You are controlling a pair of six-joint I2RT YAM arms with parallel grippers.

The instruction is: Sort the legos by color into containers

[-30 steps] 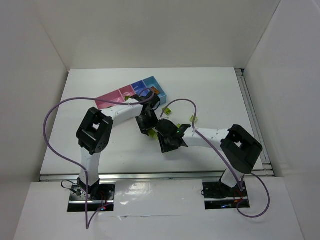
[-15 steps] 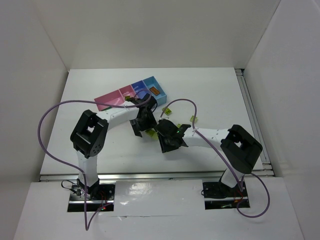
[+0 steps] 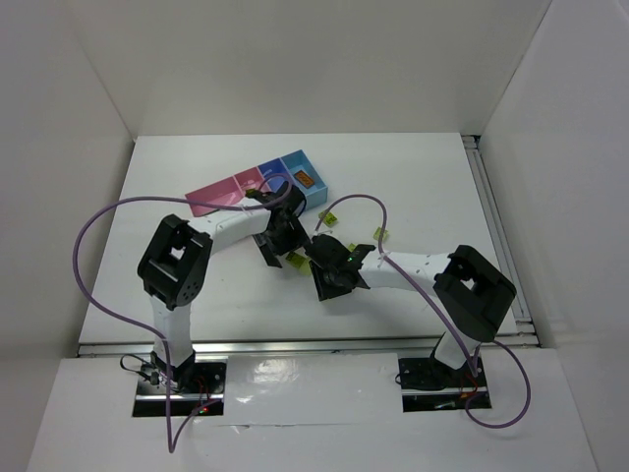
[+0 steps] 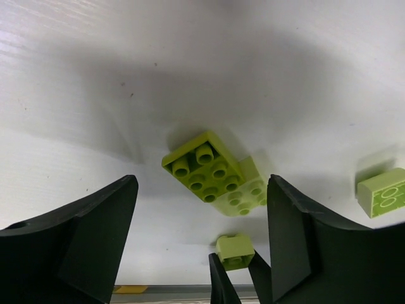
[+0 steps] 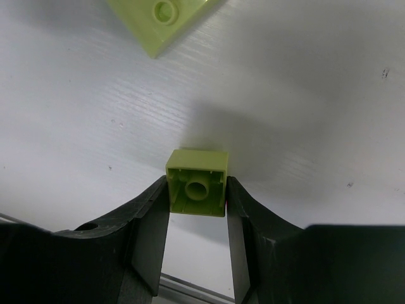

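My right gripper lifts outward next and releases the lego over the dark blue container, as the light blue one holds an orange-brown lego.
In the left wrist view my left gripper stands open above a yellow-green lego that overlaps a paler one on the table; nothing is between its fingers. My right gripper is shut on a small yellow-green lego, held just above the table; that brick also shows in the left wrist view. From above, both grippers meet at the yellow-green legos. The containers lie behind them, an orange-brown lego in the light blue one.
More yellow-green legos lie on the table to the right, and a pale one sits ahead of the right gripper. A purple cable loops over the left side. White walls enclose the table.
My left gripper has opened wide and shifted slightly over the yellow-green legos; the left arm's elbow swung left. The right gripper has kept still, holding its brick.
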